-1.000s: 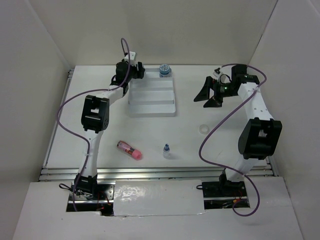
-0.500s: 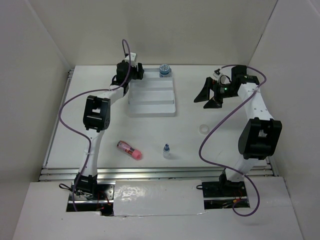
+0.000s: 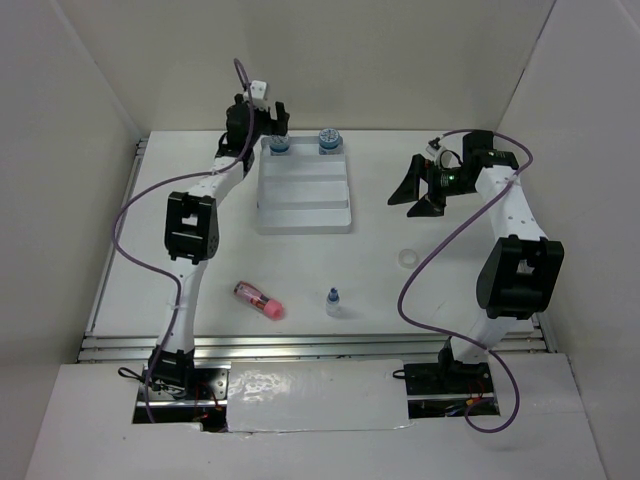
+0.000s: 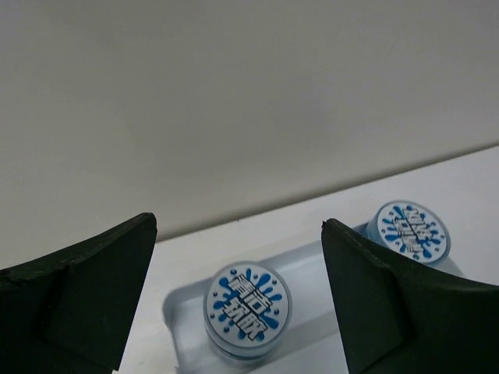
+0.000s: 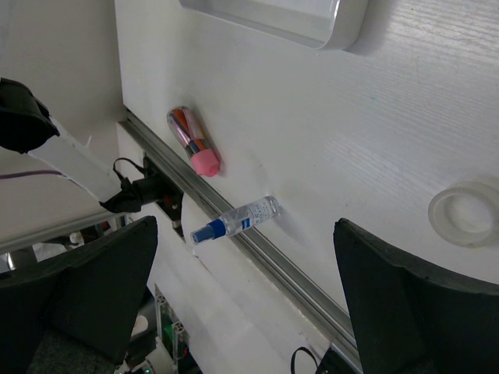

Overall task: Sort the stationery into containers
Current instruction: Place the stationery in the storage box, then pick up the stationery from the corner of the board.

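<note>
The pink tube is outside the tray. I will turn my left gripper back toward the bar, then lower it around the clear body of the pink tube (image 3: 259, 299).
Two squat blue pots stand in the far compartment of the white four-compartment tray (image 3: 303, 190), one at its left end (image 3: 280, 146), one at its right end (image 3: 329, 140). My left gripper (image 3: 262, 125) hangs open and empty above and behind the left pot (image 4: 247, 302); the other pot (image 4: 413, 231) shows past my right finger. My right gripper (image 3: 415, 197) is open and empty, raised right of the tray. The pink tube (image 3: 259, 299), the clear blue-capped bottle (image 3: 332, 301) and the white ring (image 3: 407, 257) lie on the table.
The right wrist view shows the tube (image 5: 193, 140), the bottle (image 5: 238, 218), the ring (image 5: 466, 213) and a tray corner (image 5: 296, 19). A metal rail (image 3: 300, 345) runs along the table's near edge. White walls enclose the back and both sides.
My left gripper has risen and drawn back from the tray's far left corner. A blue pot that it covered now stands uncovered there. The right arm has not moved.
</note>
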{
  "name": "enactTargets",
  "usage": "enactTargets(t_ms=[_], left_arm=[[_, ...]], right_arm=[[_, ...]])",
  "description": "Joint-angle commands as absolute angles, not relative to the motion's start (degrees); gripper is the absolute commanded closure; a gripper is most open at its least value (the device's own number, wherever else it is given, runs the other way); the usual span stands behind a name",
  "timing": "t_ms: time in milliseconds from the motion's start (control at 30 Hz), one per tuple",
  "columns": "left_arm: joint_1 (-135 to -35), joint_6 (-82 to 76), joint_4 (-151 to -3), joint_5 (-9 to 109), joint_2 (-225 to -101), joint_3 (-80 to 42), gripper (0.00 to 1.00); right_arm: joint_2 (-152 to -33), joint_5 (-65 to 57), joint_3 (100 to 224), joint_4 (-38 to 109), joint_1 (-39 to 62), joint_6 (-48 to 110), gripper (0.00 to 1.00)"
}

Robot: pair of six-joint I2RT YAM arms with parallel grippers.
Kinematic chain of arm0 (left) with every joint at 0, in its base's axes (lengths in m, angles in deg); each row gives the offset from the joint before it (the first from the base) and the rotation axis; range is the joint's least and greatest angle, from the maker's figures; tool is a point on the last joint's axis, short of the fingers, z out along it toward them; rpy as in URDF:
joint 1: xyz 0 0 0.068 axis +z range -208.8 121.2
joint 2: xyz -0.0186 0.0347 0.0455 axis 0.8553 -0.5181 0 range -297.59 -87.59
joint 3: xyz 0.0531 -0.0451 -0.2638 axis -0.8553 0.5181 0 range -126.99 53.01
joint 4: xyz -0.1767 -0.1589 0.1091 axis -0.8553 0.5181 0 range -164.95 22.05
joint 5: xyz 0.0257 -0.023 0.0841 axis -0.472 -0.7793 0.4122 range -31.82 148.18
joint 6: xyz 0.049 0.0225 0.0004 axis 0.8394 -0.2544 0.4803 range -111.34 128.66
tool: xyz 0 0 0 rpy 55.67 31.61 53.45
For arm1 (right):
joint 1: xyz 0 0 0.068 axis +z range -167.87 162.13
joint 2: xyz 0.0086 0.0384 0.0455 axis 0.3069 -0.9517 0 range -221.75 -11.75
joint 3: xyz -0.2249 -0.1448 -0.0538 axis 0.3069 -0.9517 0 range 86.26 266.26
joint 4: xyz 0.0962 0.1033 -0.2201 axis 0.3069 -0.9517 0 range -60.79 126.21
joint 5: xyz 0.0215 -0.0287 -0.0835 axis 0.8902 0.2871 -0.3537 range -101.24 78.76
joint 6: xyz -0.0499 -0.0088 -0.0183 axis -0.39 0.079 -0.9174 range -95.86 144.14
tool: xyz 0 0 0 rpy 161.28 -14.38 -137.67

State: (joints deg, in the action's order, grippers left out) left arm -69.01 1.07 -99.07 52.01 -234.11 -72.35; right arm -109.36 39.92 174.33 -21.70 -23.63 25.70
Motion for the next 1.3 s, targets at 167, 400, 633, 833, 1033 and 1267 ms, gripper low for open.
enactTargets(t_ms=[167,400,633,833,1033,1267], left_arm=[[-66.53,6.27,-97.55,39.66,-215.77,-62.15,0.01],[-64.25,33.23,-52.65,23.14,-194.50,-50.53,0.01],[-65.30,71.81,-9.43,17.12,-182.70,-42.46,0.01],[-73.99,78.18,-14.18,25.21,-167.24,-16.04,0.01],[-83.04,77.22,-23.70,32.51,-159.31,-2.90,0.01],[-89.29,74.32,-30.55,37.70,-164.23,0.19,0.03]], right_arm=[[-105.45,38.87,177.14,-22.85,-22.09,22.47,0.00],[-100.27,34.65,173.01,-23.47,-20.34,17.64,0.00],[-94.91,32.98,166.69,-22.59,-18.58,16.23,0.00],[-91.39,32.10,163.25,-22.15,-18.23,15.61,0.00],[-87.43,31.66,159.04,-20.75,-18.31,15.96,0.00],[-84.80,31.39,156.14,-20.65,-18.40,15.79,0.00]])
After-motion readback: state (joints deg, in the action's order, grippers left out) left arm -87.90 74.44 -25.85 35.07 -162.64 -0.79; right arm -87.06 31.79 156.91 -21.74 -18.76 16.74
